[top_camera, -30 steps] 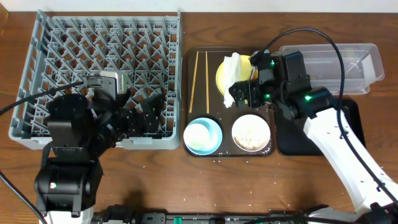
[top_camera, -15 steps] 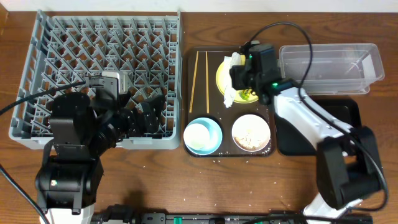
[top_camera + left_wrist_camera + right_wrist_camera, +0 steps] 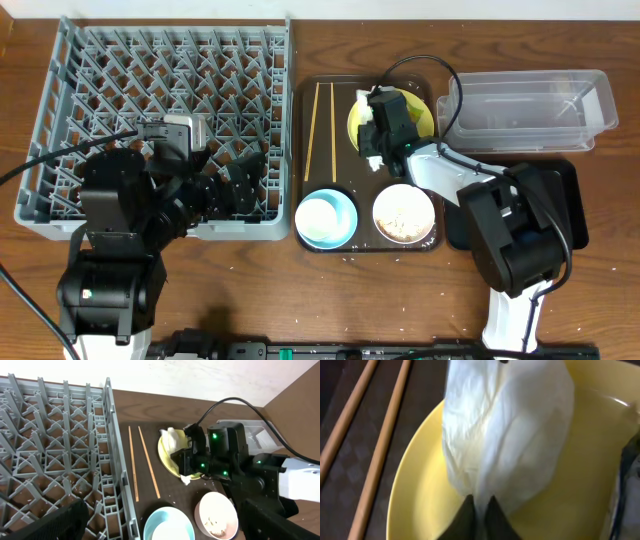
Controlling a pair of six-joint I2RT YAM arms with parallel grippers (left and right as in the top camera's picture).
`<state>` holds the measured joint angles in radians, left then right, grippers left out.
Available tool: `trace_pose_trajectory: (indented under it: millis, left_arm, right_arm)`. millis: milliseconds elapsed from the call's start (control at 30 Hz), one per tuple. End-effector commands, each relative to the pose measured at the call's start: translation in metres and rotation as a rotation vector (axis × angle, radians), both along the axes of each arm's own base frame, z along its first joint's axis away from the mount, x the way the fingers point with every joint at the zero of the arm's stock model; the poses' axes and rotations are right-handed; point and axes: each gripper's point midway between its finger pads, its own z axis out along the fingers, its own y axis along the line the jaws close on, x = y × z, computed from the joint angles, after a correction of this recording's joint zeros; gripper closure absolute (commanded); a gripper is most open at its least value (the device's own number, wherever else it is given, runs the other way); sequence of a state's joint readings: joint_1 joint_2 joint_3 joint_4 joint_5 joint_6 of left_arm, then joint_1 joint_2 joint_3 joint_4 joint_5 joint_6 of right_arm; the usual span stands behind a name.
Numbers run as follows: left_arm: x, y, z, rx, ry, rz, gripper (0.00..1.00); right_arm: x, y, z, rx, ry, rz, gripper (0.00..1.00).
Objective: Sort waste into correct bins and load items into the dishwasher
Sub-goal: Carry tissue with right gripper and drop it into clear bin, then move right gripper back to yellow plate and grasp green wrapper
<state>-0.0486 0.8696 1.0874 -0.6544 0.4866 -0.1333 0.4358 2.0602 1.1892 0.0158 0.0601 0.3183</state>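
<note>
The clear tub lies right of my right gripper in the overhead view, so next my right gripper will lift the napkin across the tub's side and release it inside.
On the yellow plate lies a crumpled white napkin, and my right gripper is shut on its near edge. From overhead the right gripper hangs over the plate on the brown tray. Two chopsticks lie left of the plate. A blue bowl and a white bowl holding rice scraps sit at the tray's front. My left gripper stands open and empty over the front right corner of the grey dish rack.
The clear tub stands right of the brown tray. The black tray lies in front of the tub, partly under my right arm. Rice crumbs dot the table near the brown tray's front edge.
My right gripper has swung left from the tray's right side onto the plate and has shut on the napkin. The left arm has not moved.
</note>
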Motion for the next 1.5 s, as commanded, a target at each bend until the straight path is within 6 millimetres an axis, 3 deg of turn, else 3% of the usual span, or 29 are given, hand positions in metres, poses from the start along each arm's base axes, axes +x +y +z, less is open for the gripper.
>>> trace_pose_trajectory:
  millis: [0, 100, 233, 333, 433, 467, 500, 567, 633, 833, 967, 1000, 1033, 1133, 1233, 1333, 1467]
  left_arm:
    - [0.001, 0.002, 0.005, 0.011, -0.017, 0.006, 0.04]
    - [0.001, 0.002, 0.005, 0.011, -0.017, 0.007, 0.04]
    - [0.001, 0.002, 0.005, 0.011, -0.017, 0.006, 0.04]
    - [0.001, 0.002, 0.005, 0.011, -0.017, 0.006, 0.04]
    - [0.001, 0.002, 0.005, 0.011, -0.017, 0.007, 0.04]
    - [0.001, 0.002, 0.005, 0.011, -0.017, 0.006, 0.04]
    - [0.001, 0.002, 0.005, 0.011, -0.017, 0.006, 0.04]
    - [0.001, 0.002, 0.005, 0.011, -0.017, 0.007, 0.04]
    - [0.001, 0.002, 0.005, 0.011, -0.017, 0.007, 0.04]
    - [0.001, 0.002, 0.005, 0.011, -0.017, 0.006, 0.04]
    - [0.001, 0.002, 0.005, 0.011, -0.017, 0.006, 0.04]
    - [0.001, 0.002, 0.005, 0.011, -0.017, 0.007, 0.04]
    - [0.001, 0.002, 0.005, 0.011, -0.017, 0.006, 0.04]
    - [0.001, 0.002, 0.005, 0.011, -0.017, 0.006, 0.04]
    - [0.001, 0.002, 0.005, 0.011, -0.017, 0.007, 0.04]
    - [0.001, 0.002, 0.005, 0.011, -0.017, 0.006, 0.04]
    - [0.001, 0.002, 0.005, 0.011, -0.017, 0.006, 0.04]
  right_arm:
    - [0.002, 0.012, 0.034, 0.090, -0.033, 0.000, 0.99]
    - [0.001, 0.018, 0.086, 0.185, -0.090, 0.041, 0.99]
    - [-0.002, 0.003, 0.137, 0.240, -0.144, -0.008, 0.99]
    - [-0.004, -0.024, 0.173, 0.284, -0.181, -0.100, 0.99]
    - [-0.004, -0.078, 0.195, 0.307, -0.197, -0.331, 0.99]
    - [-0.006, -0.098, 0.195, 0.308, -0.193, -0.429, 0.99]
    - [-0.011, -0.143, 0.193, 0.304, -0.187, -0.641, 0.99]
    - [-0.016, -0.179, 0.186, 0.300, -0.176, -0.792, 0.99]
    - [-0.017, -0.208, 0.177, 0.293, -0.162, -0.884, 0.99]
    - [-0.012, -0.265, 0.151, 0.260, -0.142, -1.019, 0.99]
    - [-0.007, -0.274, 0.135, 0.245, -0.127, -1.033, 0.89]
    - [-0.003, -0.274, 0.131, 0.231, -0.127, -1.016, 0.83]
    - [0.000, -0.273, 0.130, 0.214, -0.132, -0.996, 0.71]
    - [0.005, -0.269, 0.139, 0.205, -0.154, -0.933, 0.53]
    - [0.010, -0.252, 0.155, 0.243, -0.169, -0.817, 0.45]
    - [0.009, -0.221, 0.177, 0.311, -0.176, -0.663, 0.46]
    - [-0.001, -0.146, 0.205, 0.359, -0.184, -0.254, 0.50]
